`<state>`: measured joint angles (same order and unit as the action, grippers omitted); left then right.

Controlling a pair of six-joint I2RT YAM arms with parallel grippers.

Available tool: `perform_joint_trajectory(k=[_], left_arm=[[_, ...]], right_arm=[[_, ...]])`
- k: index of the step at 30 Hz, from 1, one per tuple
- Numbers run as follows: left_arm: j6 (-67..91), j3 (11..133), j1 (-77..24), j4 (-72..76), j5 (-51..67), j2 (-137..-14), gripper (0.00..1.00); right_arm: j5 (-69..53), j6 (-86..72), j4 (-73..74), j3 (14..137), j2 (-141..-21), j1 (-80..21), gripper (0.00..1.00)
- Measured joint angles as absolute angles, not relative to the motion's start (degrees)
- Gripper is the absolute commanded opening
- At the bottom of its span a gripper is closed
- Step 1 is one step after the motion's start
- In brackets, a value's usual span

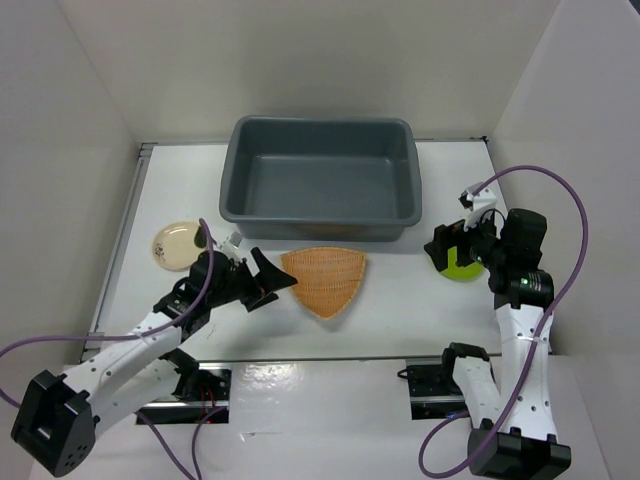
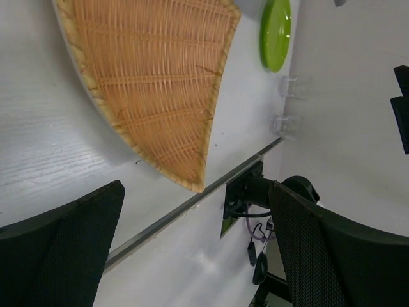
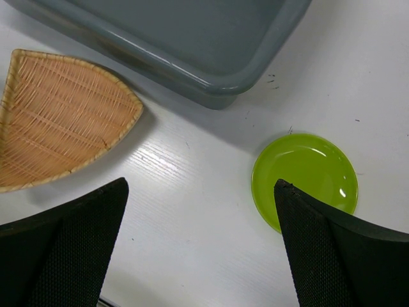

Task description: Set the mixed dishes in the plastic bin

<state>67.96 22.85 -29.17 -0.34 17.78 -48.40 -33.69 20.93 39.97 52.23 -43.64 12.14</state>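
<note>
The left gripper moves down and to the right in the top view onto the orange plate's side edge (image 1: pixel 303 294) (image 2: pixel 135 148) next, as that edge lies closest to its open fingers.
The dark grey plastic bin (image 1: pixel 232 190) stands empty at the back centre; its near corner shows in the right wrist view (image 3: pixel 217 86). The orange woven fan-shaped plate (image 1: pixel 325 280) lies in front of it, also in both wrist views (image 2: pixel 153 83) (image 3: pixel 57 115). My left gripper (image 1: pixel 276 280) (image 2: pixel 198 256) is open and empty just left of that plate. The cream saucer (image 1: pixel 178 245) lies at the far left. The lime-green plate (image 1: pixel 464 268) (image 3: pixel 305 179) (image 2: pixel 275 33) lies right of the bin. My right gripper (image 1: pixel 452 250) (image 3: pixel 201 249) is open above its left edge.
White walls close in the table on the left, back and right. A metal rail (image 2: pixel 185 208) runs along the near edge by the arm bases. Two clear cups (image 2: pixel 293 86) sit at the foot of the right wall. Purple cables (image 1: pixel 560 190) loop from both arms.
</note>
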Motion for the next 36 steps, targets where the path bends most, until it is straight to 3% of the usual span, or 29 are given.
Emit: perform_joint_trajectory(k=[5,16,25,29,36], left_arm=[[69.5,20.4,-29.3,5.2,18.2,-50.6,1.00],[70.8,20.3,-30.2,18.0,23.3,-75.1,1.00],[72.3,20.3,-30.3,27.3,25.1,-80.7,1.00],[72.2,20.4,-28.9,31.6,27.6,-84.2,0.93],[71.9,22.5,-26.2,39.2,34.3,-93.4,0.70]], right_arm=[[-33.7,20.9,40.0,52.2,-43.6,12.1,0.99],[-33.7,20.9,39.9,52.2,-43.6,12.1,0.99],[-33.7,20.9,39.9,52.2,-43.3,12.1,0.99],[-33.7,20.9,39.9,52.2,-43.0,12.1,0.99],[-33.7,20.9,39.9,52.2,-42.0,12.1,0.99]])
